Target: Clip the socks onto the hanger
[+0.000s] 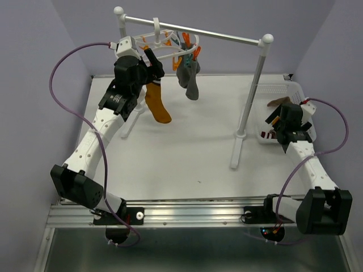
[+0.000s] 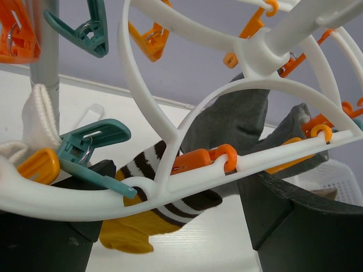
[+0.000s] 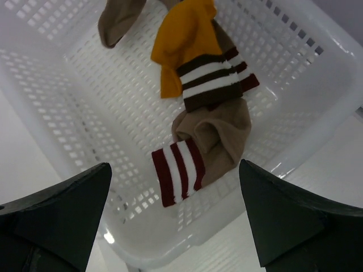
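Note:
The mustard sock's folded middle (image 3: 193, 18) is uncovered beyond the sock's striped cuff, so my right gripper should next move outward and down into the basket onto that fold.
The white hanger (image 1: 164, 44) hangs from the rail, and a mustard sock (image 1: 157, 105) and a grey sock (image 1: 188, 76) dangle from it. My left gripper (image 1: 152, 62) is open right at the hanger's left side. In the left wrist view the hanger's ring (image 2: 255, 161) crosses between the open fingers of that gripper (image 2: 176, 226). Behind the ring are the mustard sock's brown-striped cuff (image 2: 170, 204), an orange clip (image 2: 195, 160), a teal clip (image 2: 93, 144) and the grey sock (image 2: 238, 119). My right gripper (image 3: 176, 221) hovers open above socks in the basket: a mustard striped one (image 3: 187, 45) and a beige one with a red-striped cuff (image 3: 212, 136).
The metal rail (image 1: 193, 31) spans two posts, and the right post (image 1: 249, 96) stands between the hanger and the white perforated basket (image 1: 278, 89). A brownish sock (image 3: 116, 20) lies at the basket's far side. A white sock (image 2: 39, 119) hangs at the left of the hanger.

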{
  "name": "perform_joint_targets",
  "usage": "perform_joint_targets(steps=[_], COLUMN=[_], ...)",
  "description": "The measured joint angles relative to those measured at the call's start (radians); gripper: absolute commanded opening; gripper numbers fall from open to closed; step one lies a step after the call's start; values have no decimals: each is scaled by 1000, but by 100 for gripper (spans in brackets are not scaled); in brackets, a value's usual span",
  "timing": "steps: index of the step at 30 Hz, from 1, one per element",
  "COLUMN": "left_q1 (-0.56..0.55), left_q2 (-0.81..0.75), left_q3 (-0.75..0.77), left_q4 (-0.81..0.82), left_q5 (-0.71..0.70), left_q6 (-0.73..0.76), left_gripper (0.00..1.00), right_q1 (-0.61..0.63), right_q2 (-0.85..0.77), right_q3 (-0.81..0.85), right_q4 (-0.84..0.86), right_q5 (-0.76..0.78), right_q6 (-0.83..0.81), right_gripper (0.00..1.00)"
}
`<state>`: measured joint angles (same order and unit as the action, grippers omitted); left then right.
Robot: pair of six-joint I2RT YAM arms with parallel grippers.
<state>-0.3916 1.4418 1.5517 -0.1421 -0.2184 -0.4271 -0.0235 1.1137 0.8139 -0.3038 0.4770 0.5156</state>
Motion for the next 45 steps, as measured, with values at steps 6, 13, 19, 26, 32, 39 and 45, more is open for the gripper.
perform_joint_targets(steps=[6, 13, 19, 26, 32, 39, 45], left_q1=[19, 19, 3, -8, -8, -8, -8], left_q2=[6, -106, -285, -354, -405, -479, -504], left_q3=[7, -143, -350, -462, -496, -499, -528], left_q4=[-6, 64, 190, 257, 266, 274, 272], left_q5=[60, 208, 321, 396, 403, 396, 374], left_q6=[-1, -1, 19, 76, 97, 91, 51], left_gripper=[99, 99, 99, 99, 99, 99, 99], right_q1=[-101, -234, -283, -276, -276, -276, -276], right_q2=[180, 405, 601, 637, 584, 283, 23], right_q3=[112, 210, 323, 335, 322, 300, 327], right_q4=[19, 108, 168, 243, 268, 247, 137], right_q5=[-22, -71, -168, -281, -326, -426, -569], right_q6=[-20, -72, -171, -261, -290, -285, -208], right_gripper=[100, 100, 93, 17, 1, 1, 1])
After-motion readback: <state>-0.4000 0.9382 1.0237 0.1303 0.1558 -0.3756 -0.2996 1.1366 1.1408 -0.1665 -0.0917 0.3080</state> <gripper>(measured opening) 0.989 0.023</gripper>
